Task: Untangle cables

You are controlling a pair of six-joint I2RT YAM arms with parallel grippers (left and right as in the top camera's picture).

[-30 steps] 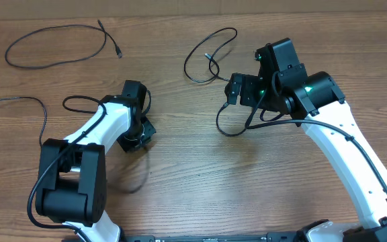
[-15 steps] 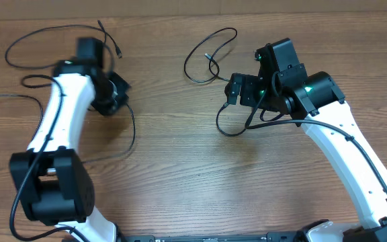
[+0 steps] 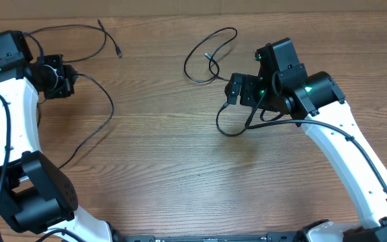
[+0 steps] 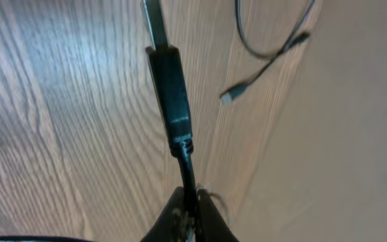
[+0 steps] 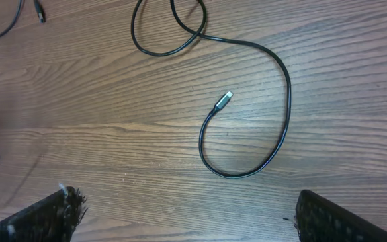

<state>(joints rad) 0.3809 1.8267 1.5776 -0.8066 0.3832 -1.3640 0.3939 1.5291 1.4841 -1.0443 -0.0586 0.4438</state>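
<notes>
My left gripper shifts left in the overhead view, beside the second cable's loop, and releases the thin black cable (image 3: 112, 107) next, since the cable's trail lies clear.
My left gripper (image 3: 54, 77) is at the far left of the table, shut on a thin black cable (image 3: 112, 107) that trails right and then curves back toward the front. In the left wrist view the jaws (image 4: 190, 202) pinch this cable just below its long black plug (image 4: 170, 87). A second cable (image 3: 72, 27) loops along the far edge beside that gripper; one of its plug ends (image 4: 230, 96) lies past the held plug. A third cable (image 3: 193, 48) lies looped at centre back. My right gripper (image 3: 236, 89) stands open just right of it, over the loop and silver plug (image 5: 224, 101).
The third cable's plug end lies in a loop on the wood below the right arm's gripper. The table's far edge (image 3: 180, 12) runs close behind the cables. Bare wooden tabletop (image 3: 180, 168) fills the middle and front.
The left arm has swung from the table's middle to the far left corner, dragging its cable along. The right arm and the centre cable have not moved.
</notes>
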